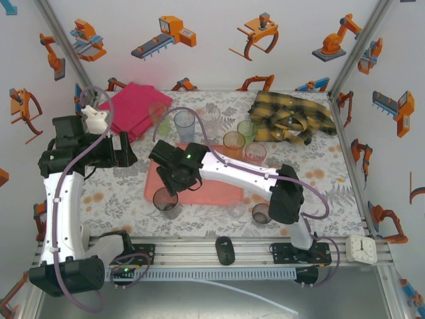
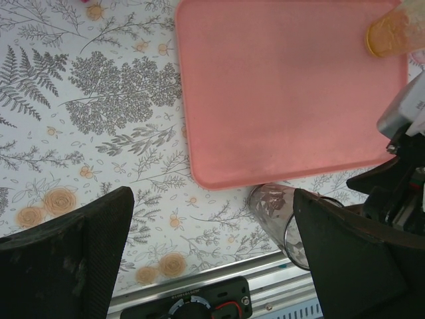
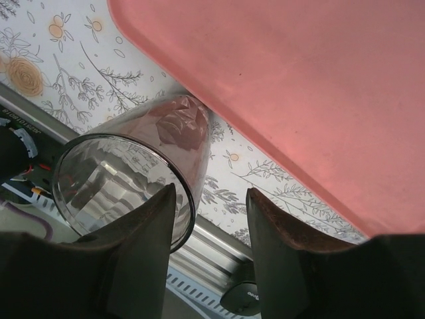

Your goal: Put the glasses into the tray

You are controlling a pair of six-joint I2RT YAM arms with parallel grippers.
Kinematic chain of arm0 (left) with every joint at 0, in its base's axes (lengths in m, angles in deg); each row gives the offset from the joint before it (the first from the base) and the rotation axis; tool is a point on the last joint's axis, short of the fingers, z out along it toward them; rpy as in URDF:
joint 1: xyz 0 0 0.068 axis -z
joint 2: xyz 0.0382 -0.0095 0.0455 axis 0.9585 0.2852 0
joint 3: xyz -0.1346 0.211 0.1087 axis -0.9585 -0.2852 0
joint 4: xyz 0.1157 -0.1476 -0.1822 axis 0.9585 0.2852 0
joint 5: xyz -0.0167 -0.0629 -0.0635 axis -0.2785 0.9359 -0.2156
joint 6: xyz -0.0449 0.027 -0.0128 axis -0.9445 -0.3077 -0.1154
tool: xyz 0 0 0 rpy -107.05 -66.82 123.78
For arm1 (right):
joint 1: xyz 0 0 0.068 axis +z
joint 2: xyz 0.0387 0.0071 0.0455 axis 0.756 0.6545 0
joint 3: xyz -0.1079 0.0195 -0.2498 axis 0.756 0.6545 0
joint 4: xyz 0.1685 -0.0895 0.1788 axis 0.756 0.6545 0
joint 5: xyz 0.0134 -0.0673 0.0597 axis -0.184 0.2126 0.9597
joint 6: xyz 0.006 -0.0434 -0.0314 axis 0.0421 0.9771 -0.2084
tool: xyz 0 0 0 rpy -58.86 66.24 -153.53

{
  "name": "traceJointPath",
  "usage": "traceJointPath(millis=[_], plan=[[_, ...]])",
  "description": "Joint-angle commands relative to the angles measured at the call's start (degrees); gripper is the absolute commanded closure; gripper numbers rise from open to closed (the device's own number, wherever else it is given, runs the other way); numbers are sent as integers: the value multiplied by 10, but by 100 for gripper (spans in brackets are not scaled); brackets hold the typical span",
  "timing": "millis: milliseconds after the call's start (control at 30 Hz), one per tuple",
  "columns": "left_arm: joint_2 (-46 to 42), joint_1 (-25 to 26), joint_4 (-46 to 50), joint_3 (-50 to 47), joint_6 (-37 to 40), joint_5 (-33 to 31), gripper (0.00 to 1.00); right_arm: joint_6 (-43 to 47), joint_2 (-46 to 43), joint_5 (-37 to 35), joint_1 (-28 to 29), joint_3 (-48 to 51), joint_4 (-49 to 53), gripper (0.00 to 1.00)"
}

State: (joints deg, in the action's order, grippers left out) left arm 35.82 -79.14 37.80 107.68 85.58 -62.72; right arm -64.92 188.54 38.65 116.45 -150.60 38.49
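Note:
The smoky dark glass's rim stands just below, between my open fingers. My right gripper lowers slightly over it next and closes.
The salmon-pink tray (image 1: 214, 193) lies mid-table, with an amber glass on its back-right corner. A smoky dark glass (image 1: 166, 201) stands upright on the tablecloth just off the tray's near-left corner (image 3: 133, 166) (image 2: 273, 207). My right gripper (image 1: 171, 185) (image 3: 211, 199) is open, one finger over the glass's mouth and the other outside its wall. My left gripper (image 1: 129, 153) (image 2: 212, 206) hangs open over the table left of the tray, holding nothing. Behind the tray stand blue-grey (image 1: 184, 123), clear (image 1: 211, 119) and green (image 1: 247, 129) glasses, with an amber (image 1: 234, 142) (image 2: 395, 33) one on the tray's back-right corner and a pink (image 1: 255, 154) one just right of the tray.
A folded magenta cloth (image 1: 136, 109) lies back left and a yellow plaid cloth (image 1: 292, 119) back right. Another clear glass (image 1: 236, 209) and smoky glass (image 1: 261, 214) stand near the front edge, by my right arm's base. A metal rail (image 1: 219, 251) borders the near edge.

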Motion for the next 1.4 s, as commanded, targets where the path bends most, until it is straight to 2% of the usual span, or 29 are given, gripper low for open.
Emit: traceJointPath(millis=[0,200,667,1033,1200,1367], plan=[[-16,-3,17,11,1,13,3,6,3,-14,4,-14,3,57],[-24,-3,23,11,7,11,3,5,4,-22,5,-3,-2,62],[-35,-3,34,7,18,12,3,4,21,-32,9,0,-6,67],[-43,-3,33,3,16,16,3,7,23,-44,11,4,-7,83],[-45,-3,31,3,16,14,3,10,21,-47,11,3,-6,94],[-46,-3,29,5,17,12,3,15,15,-49,11,1,-6,96]])
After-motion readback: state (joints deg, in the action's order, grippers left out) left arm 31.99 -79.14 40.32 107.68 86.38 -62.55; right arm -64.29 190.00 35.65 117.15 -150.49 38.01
